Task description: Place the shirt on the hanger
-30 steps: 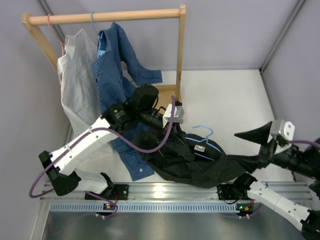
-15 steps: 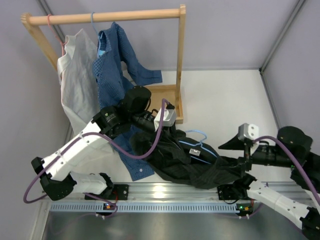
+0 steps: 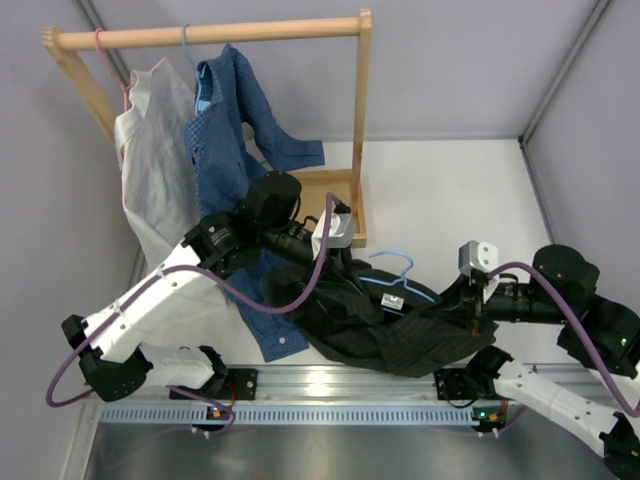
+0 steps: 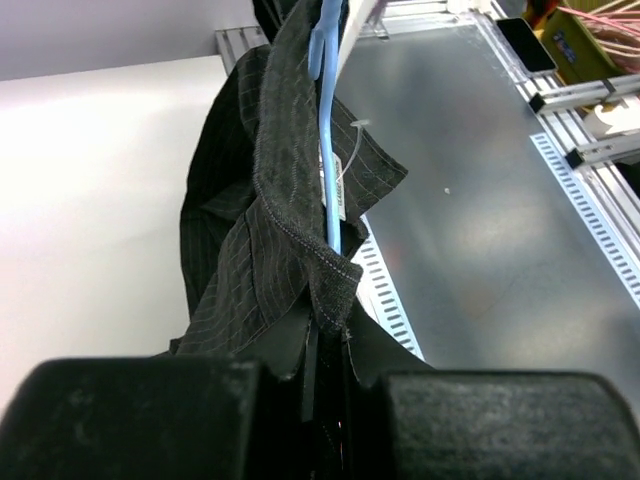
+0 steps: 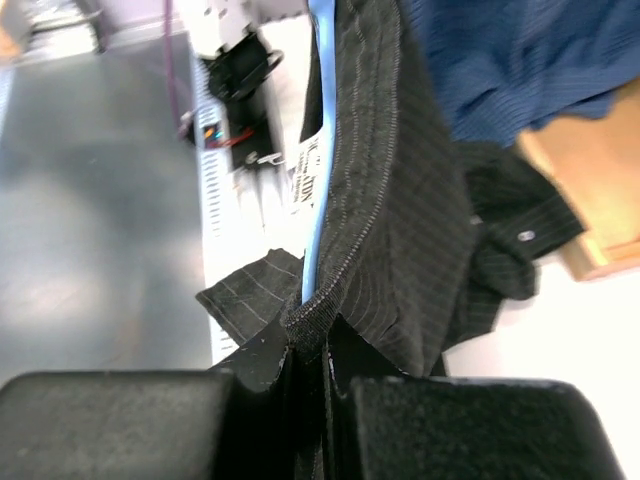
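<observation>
I should next carry the shirt and hanger (image 3: 398, 268) up and outward with my right gripper to the rack's bar (image 3: 322, 27) beside the blue dotted shirt and release there, because that part of the bar is empty.
The black pinstriped shirt (image 3: 385, 335) lies bunched near the table's front edge, with the light-blue hanger (image 3: 398, 268) partly inside it and its hook sticking out toward the back. My left gripper (image 3: 348, 268) is at the shirt's left end. In the left wrist view this gripper (image 4: 325, 335) is shut on a fold of the shirt (image 4: 270, 230), and the hanger rod (image 4: 328, 190) runs along that fold. My right gripper (image 3: 458, 300) is at the shirt's right end. In the right wrist view it (image 5: 312, 345) is shut on the shirt's stitched edge (image 5: 385, 190), beside the hanger rod (image 5: 318, 200).
A wooden rack (image 3: 210, 35) stands at the back left with a white shirt (image 3: 150, 150) and a blue dotted shirt (image 3: 225, 130) hanging from it. Its wooden foot (image 3: 335, 195) lies just behind the left gripper. An aluminium rail (image 3: 330, 385) runs along the near edge.
The right gripper swung left from the table's right side to the shirt's right end and shut on it. The left arm rose slightly, still holding the shirt; the hanger shifted with it.
</observation>
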